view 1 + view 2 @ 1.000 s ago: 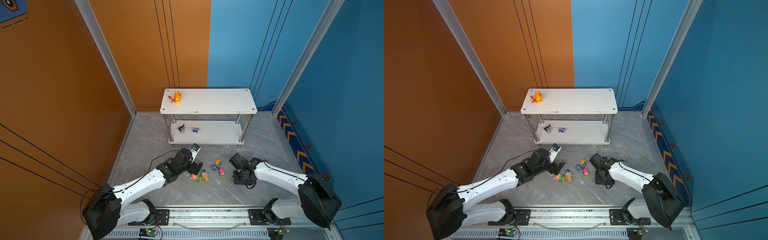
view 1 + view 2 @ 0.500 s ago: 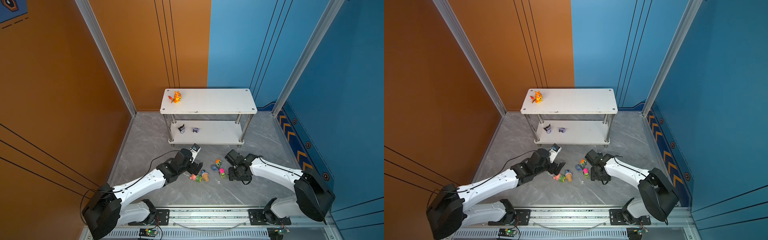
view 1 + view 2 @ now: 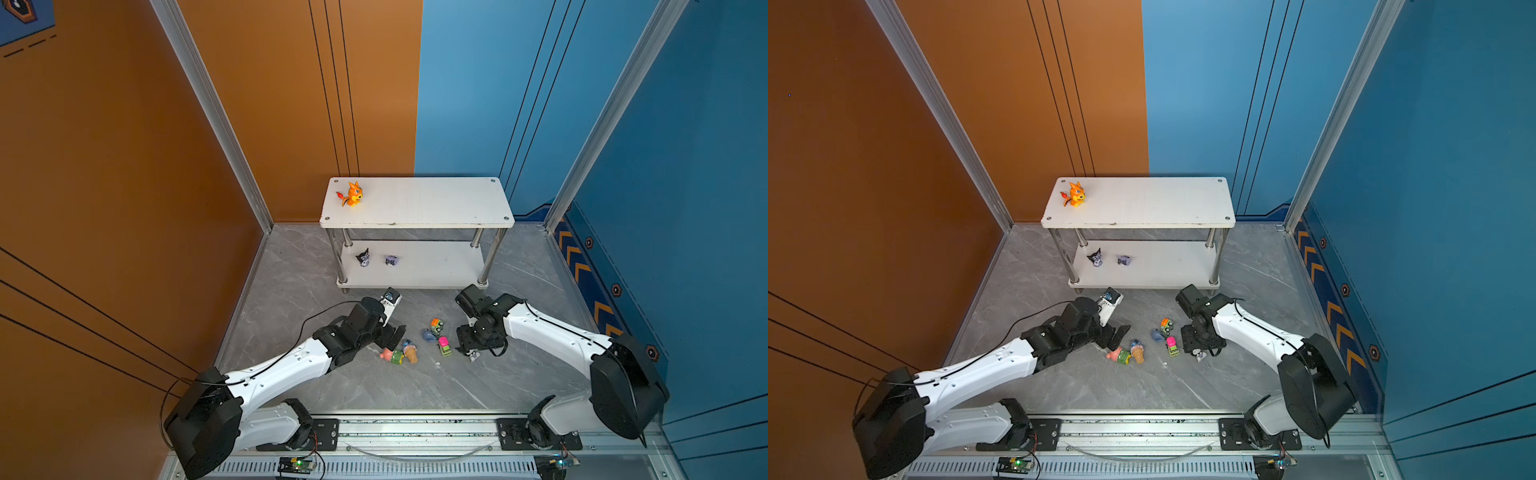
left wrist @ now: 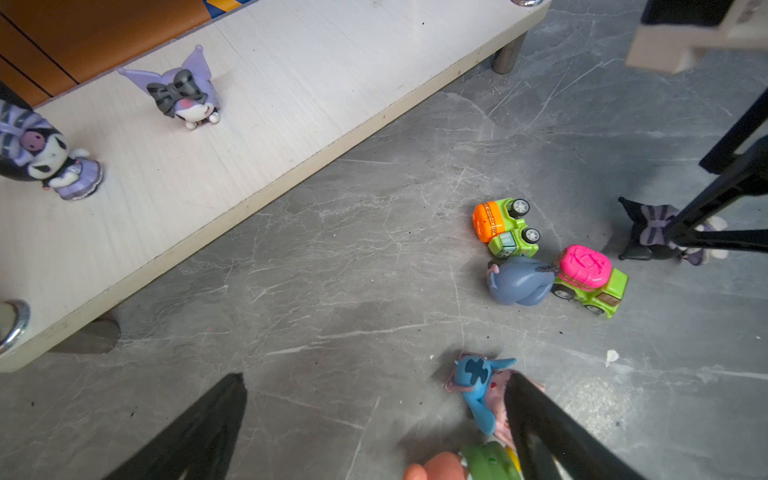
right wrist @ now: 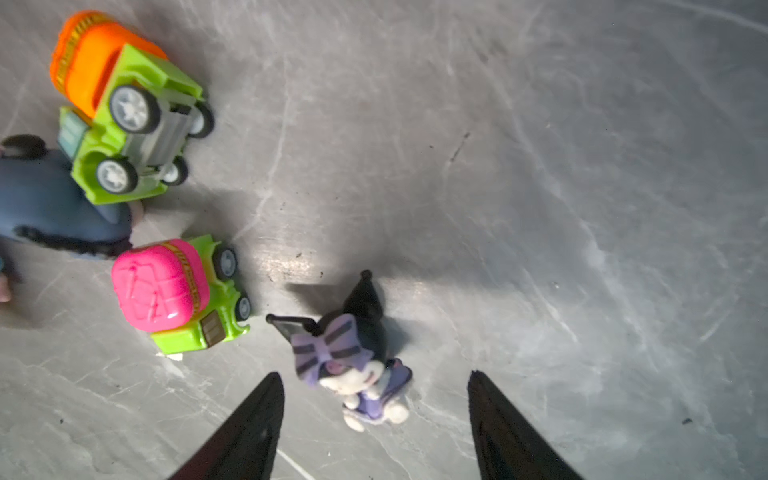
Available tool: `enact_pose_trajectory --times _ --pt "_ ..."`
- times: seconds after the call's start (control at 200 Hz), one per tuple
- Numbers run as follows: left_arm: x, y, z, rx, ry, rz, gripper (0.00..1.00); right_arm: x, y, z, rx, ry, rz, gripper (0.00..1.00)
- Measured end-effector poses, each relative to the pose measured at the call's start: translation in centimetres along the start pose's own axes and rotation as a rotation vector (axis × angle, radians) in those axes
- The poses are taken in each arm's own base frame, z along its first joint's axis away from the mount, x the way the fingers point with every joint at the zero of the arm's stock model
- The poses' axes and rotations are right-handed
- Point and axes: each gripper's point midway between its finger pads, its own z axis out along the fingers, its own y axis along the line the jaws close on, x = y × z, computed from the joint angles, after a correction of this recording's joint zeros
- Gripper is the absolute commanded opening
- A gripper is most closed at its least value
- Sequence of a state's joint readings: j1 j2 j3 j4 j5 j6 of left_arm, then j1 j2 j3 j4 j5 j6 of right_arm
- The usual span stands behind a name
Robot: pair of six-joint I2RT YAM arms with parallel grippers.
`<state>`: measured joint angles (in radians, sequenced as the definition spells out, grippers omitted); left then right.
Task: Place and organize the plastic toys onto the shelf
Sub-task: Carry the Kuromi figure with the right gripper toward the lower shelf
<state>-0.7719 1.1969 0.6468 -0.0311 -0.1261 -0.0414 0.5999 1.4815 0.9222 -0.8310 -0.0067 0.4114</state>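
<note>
Next, my right gripper moves down over the third imp's head (image 3: 471, 353) (image 5: 344, 356), a finger on either side, since the toy lies on the floor beneath its open fingers.
The white shelf (image 3: 415, 203) carries an orange dragon (image 3: 352, 194) on its top board and two black-purple imps (image 4: 183, 91) (image 4: 45, 158) on the lower board. On the floor lie a pink bear (image 3: 390, 355), a blue creature on a cone (image 4: 478, 374), a grey-blue donkey (image 4: 515, 282), an orange car (image 5: 120, 112) and a pink car (image 5: 174, 291). My left gripper (image 4: 376, 380) is open, with one finger beside the blue creature. My right gripper (image 5: 374, 375) is open low over a third imp (image 5: 353, 353), which lies on the floor between its fingers.
Grey marble floor (image 3: 374, 395) is walled in orange on the left and blue on the right. The shelf's chrome legs (image 3: 492, 259) stand just behind both grippers. A metal rail (image 3: 415, 428) with the arm bases runs along the front edge.
My right gripper has swung left toward the toy cluster and its jaws have widened. The left arm has not moved.
</note>
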Motion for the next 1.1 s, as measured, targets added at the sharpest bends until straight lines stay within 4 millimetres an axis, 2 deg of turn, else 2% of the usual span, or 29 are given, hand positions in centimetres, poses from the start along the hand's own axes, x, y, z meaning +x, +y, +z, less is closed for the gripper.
enact_pose_trajectory --times 0.2,0.476,0.716,1.101 --pt "0.1 0.0 -0.1 0.000 0.003 0.000 0.99 0.6 0.9 0.7 -0.020 0.093 -0.099 0.72" --pt "0.0 0.0 -0.2 0.000 0.001 0.000 0.99 -0.7 1.4 0.6 0.001 0.149 -0.187 0.70" --pt "-0.6 0.2 -0.8 -0.003 -0.025 -0.003 0.99 0.5 0.6 1.3 0.035 0.236 -0.219 0.69" --pt "-0.6 0.2 -0.8 -0.008 -0.023 0.012 0.99 0.7 -0.3 2.2 0.056 0.286 -0.224 0.59"
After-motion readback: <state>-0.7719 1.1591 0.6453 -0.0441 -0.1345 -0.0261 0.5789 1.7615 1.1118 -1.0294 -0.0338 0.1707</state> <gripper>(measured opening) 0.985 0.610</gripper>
